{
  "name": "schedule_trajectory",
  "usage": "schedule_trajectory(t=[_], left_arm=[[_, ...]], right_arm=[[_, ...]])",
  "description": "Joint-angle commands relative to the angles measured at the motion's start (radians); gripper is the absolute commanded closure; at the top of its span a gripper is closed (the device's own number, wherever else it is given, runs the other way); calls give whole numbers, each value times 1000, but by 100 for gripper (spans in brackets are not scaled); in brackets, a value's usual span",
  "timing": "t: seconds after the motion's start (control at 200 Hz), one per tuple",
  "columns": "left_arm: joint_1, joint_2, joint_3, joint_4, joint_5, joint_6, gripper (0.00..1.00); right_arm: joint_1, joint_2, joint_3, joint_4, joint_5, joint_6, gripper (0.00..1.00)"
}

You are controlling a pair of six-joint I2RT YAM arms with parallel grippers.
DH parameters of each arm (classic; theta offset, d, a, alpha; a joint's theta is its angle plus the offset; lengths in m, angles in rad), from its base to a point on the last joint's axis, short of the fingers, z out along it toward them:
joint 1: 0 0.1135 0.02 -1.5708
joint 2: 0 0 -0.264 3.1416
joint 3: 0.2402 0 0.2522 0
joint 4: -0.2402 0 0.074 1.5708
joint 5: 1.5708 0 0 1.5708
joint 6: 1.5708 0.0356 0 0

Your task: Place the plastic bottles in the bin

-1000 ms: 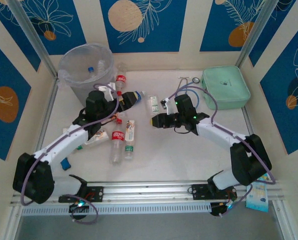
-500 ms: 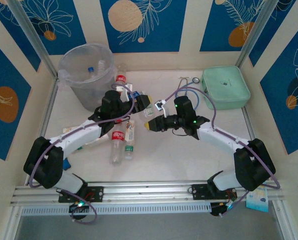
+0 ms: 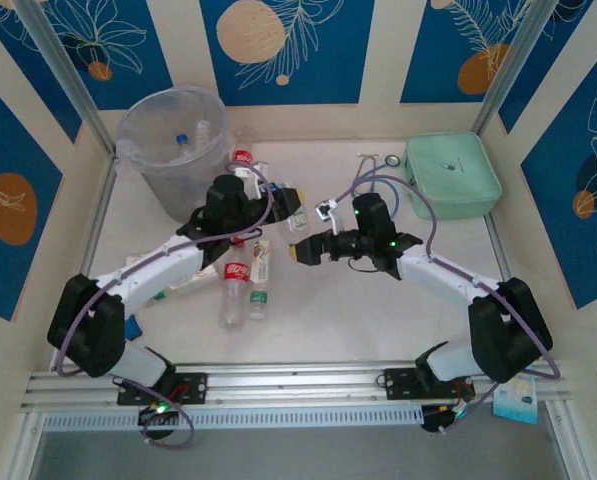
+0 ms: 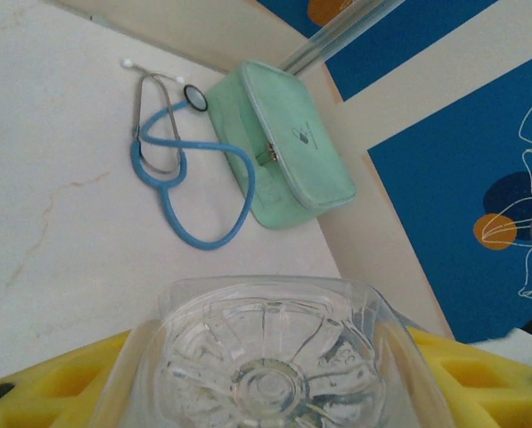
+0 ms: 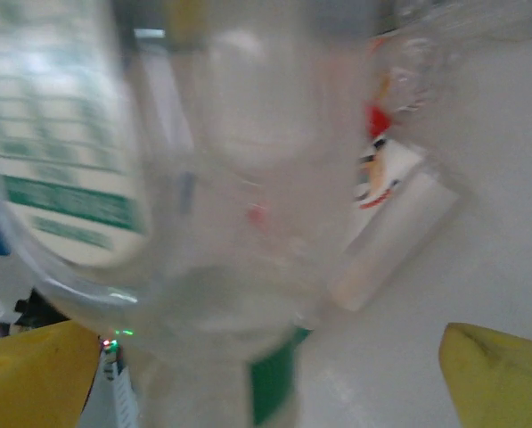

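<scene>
The left gripper needs to rise, swing outward over the bin's opening (image 3: 172, 126) and dip inside to let go of the bottle, since the bin's rim is high.
A clear plastic bottle (image 3: 297, 216) with a white and green label is over the table's middle, and my left gripper (image 3: 284, 204) is shut on it. In the left wrist view its ribbed base (image 4: 270, 366) fills the gap between the yellow fingers (image 4: 56, 392). My right gripper (image 3: 303, 251) is open just right of it; in its wrist view the bottle (image 5: 221, 178) looms blurred between the wide-apart fingers (image 5: 502, 366). More bottles (image 3: 237, 278) lie on the table. The bin (image 3: 140, 135) stands at the back left with a blue-capped bottle (image 3: 182, 139) inside.
A mint-green case (image 3: 452, 175) sits at the back right, with a blue stethoscope (image 4: 172, 169) beside it. A red-capped bottle (image 3: 242, 157) lies next to the bin. A small blue thing (image 3: 130, 327) lies near the left arm's base.
My left arm swung right from beside the bin to the table's middle and closed on the bottle. My right gripper's jaws opened wide.
</scene>
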Motion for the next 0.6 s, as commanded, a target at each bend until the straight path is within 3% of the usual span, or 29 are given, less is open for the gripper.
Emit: schedule_trajectory(t=[0.0, 0.145, 0.235, 0.42, 0.595], left_arm=[[16, -32, 121, -106, -51, 110, 68], [86, -43, 309, -242, -83, 234, 83], [156, -48, 441, -319, -137, 317, 100], [357, 10, 646, -292, -199, 368, 100], [475, 173, 849, -334, -294, 454, 100]], right_arm=[[-58, -65, 0, -80, 39, -21, 1], [-113, -98, 8, -174, 88, -44, 1], [-121, -117, -3, -215, 132, -36, 1], [-129, -151, -42, -234, 163, -8, 1], [-126, -164, -28, -276, 197, -5, 1]])
